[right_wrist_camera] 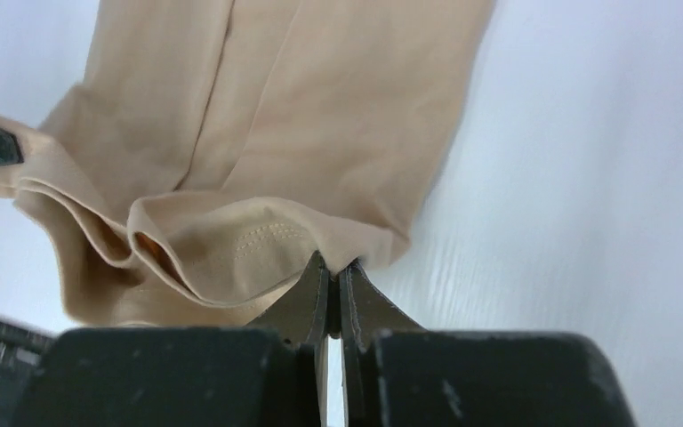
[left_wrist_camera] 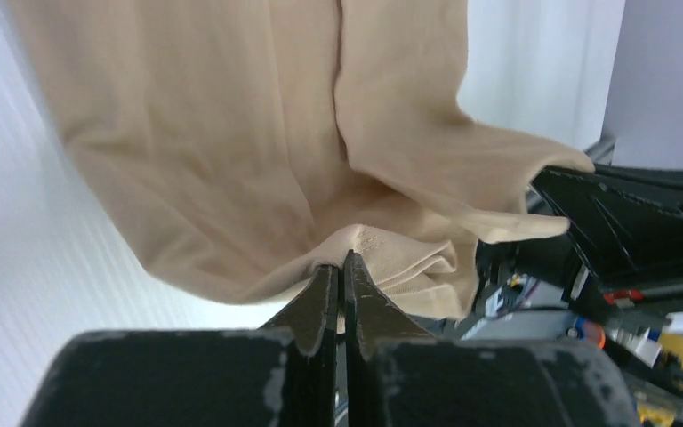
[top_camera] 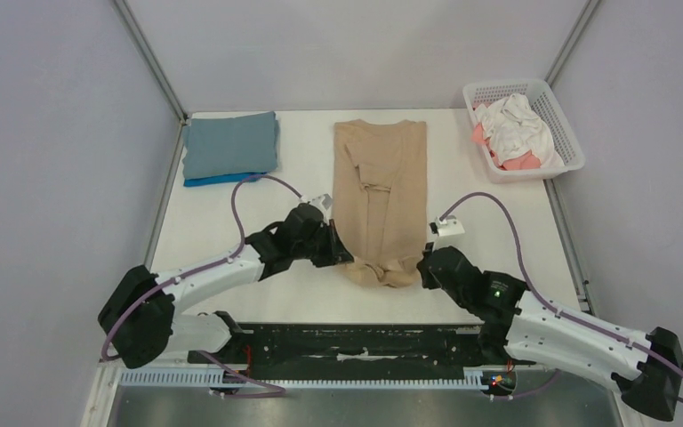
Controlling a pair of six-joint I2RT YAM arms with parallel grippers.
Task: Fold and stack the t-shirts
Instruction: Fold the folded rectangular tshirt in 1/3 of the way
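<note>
I should carry its hem corner outward with my left gripper to the tan-beige t-shirt's middle (top_camera: 348,186), beside the folded-in sleeve's end, as the t-shirt still lies long.
The tan-beige t-shirt (top_camera: 381,187) lies on the table as a long narrow strip, sides folded in, its near hem bunched and lifted. My left gripper (top_camera: 345,255) is shut on the hem's left corner (left_wrist_camera: 369,245). My right gripper (top_camera: 423,267) is shut on the hem's right corner (right_wrist_camera: 356,240). A folded grey-blue t-shirt (top_camera: 230,142) lies on a folded bright blue one (top_camera: 218,179) at the back left. White (top_camera: 518,124) and coral-pink (top_camera: 520,162) shirts are crumpled in the basket.
The white lattice basket (top_camera: 569,133) stands at the back right corner. Grey walls enclose the table on three sides. Purple cables loop above both arms. A black rail runs along the near table edge (top_camera: 365,342).
</note>
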